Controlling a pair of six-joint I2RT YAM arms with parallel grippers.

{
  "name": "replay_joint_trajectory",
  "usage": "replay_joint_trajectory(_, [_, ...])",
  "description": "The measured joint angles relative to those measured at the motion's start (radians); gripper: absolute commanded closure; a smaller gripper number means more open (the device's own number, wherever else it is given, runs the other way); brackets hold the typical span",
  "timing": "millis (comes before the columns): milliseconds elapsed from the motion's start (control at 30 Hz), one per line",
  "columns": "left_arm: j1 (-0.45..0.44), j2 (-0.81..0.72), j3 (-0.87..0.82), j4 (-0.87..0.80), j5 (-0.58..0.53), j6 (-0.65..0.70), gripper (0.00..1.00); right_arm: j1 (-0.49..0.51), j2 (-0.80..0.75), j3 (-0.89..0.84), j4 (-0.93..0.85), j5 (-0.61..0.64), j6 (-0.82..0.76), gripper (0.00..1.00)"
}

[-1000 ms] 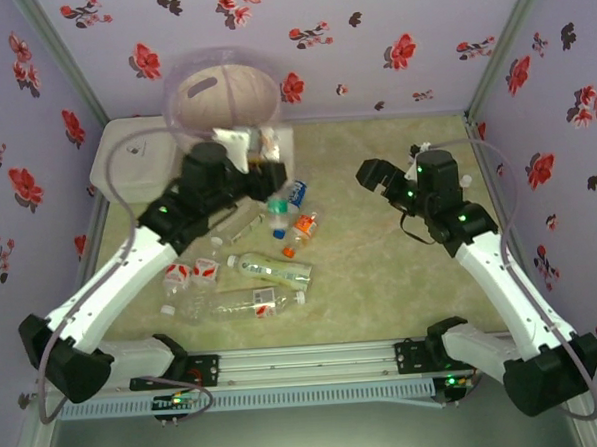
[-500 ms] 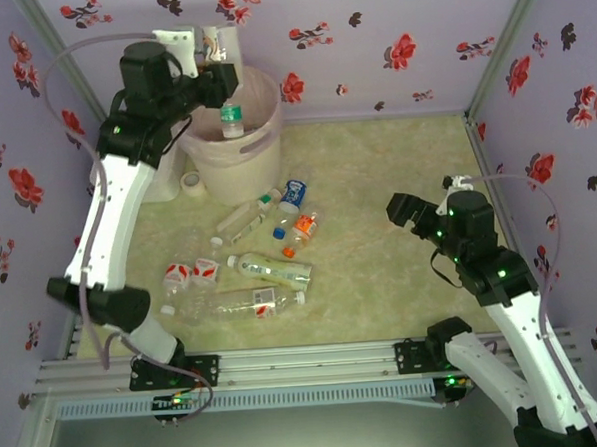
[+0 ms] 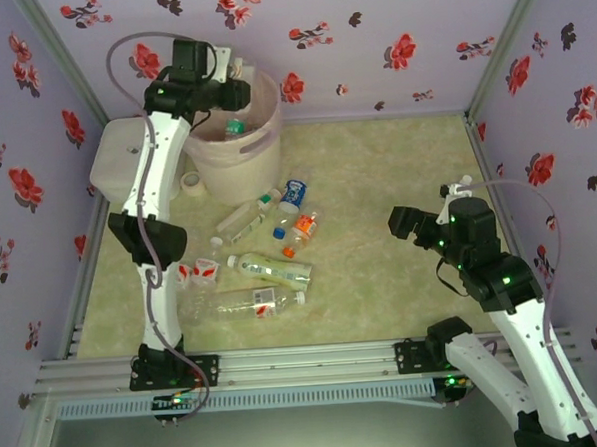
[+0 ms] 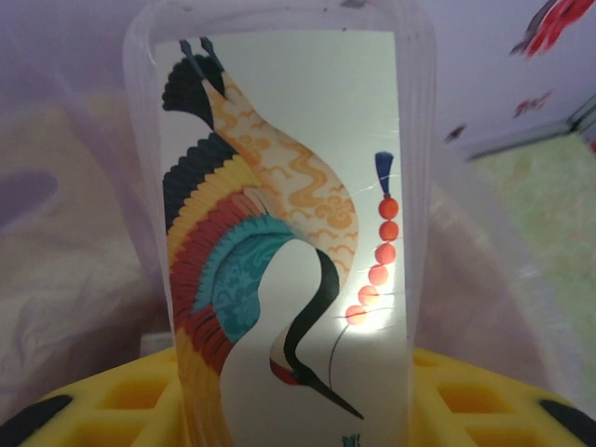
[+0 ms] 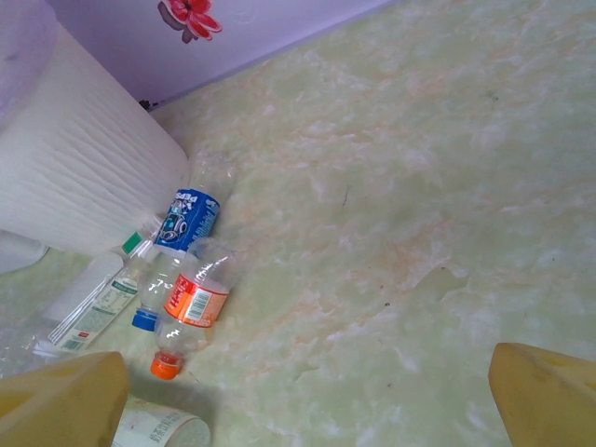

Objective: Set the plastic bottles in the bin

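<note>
The left gripper dips its fingers down toward the pink liner next and releases the clear plastic bottle there, since the bin's opening lies below the gripper.
My left gripper (image 3: 233,90) hangs over the bin (image 3: 260,150), a cream-white bucket with a pink liner. It is shut on a clear plastic bottle (image 4: 284,233) with a colourful crane label, which stands upright between the yellow fingers (image 4: 484,396). Several plastic bottles lie on the floor in front of the bin, among them a blue-labelled one (image 3: 295,192) (image 5: 186,219), an orange-labelled one (image 3: 304,228) (image 5: 191,303) and a long one (image 3: 271,269). My right gripper (image 3: 399,221) (image 5: 307,400) is open over bare floor to their right.
A white lidded box (image 3: 125,162) stands left of the bin, with a small tape roll (image 3: 191,181) beside it. Flowered walls close in the back and both sides. The bin's ribbed wall (image 5: 84,177) rises at the left of the right wrist view.
The left arm has carried the crane-label bottle from in front of the bin to over its opening. The right arm has drawn back toward the near edge.
</note>
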Motion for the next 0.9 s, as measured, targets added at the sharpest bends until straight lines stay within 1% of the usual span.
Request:
replay_joint_trajectory(67, [0.006,0.022,-0.012,-0.016,0.006,0.005,1.0,0.0,-0.002,0.0,0.0,-0.003,-0.003,0.0])
replay_joint_trajectory(167, [0.008,0.036,-0.079,-0.018,0.014,0.006,1.0,0.0,-0.003,0.0,-0.002,-0.007,-0.005,0.0])
replay_joint_trajectory(200, [0.008,0.04,-0.106,-0.018,0.02,0.006,0.9,0.0,-0.003,0.0,-0.002,-0.007,-0.005,0.0])
replay_joint_trajectory(233, [0.008,0.045,-0.124,-0.018,0.025,0.007,0.72,0.0,-0.003,0.0,-0.002,-0.007,-0.005,0.0])
replay_joint_trajectory(267, [0.008,0.049,-0.138,-0.016,0.027,0.007,0.56,0.0,-0.003,0.0,-0.002,-0.007,-0.005,0.0])
replay_joint_trajectory(300, [0.008,0.054,-0.15,-0.011,0.027,0.011,0.41,0.0,-0.003,0.0,-0.002,-0.007,-0.005,0.0])
replay_joint_trajectory(333, [0.008,0.058,-0.157,-0.01,0.03,0.017,0.3,0.0,-0.003,-0.001,-0.003,-0.007,-0.005,0.0])
replay_joint_trajectory(367, [0.008,0.059,-0.158,-0.012,0.034,0.021,0.2,0.0,-0.003,-0.002,-0.003,-0.007,-0.005,0.0])
replay_joint_trajectory(467, [0.009,0.058,-0.158,-0.013,0.042,0.028,0.01,0.0,-0.003,-0.006,-0.008,-0.007,-0.005,0.0])
replay_joint_trajectory(733, [0.009,0.041,-0.118,-0.054,0.037,0.047,0.0,0.0,0.002,-0.024,-0.011,-0.024,-0.018,0.0])
replay_joint_trajectory(800, [0.009,0.008,-0.103,-0.076,0.037,0.061,0.0,0.0,0.0,-0.046,0.036,-0.072,-0.032,0.0])
replay_joint_trajectory(900, [0.009,-0.099,-0.106,-0.105,0.02,0.086,0.0,0.001,0.0,-0.106,0.156,-0.18,-0.042,0.0])
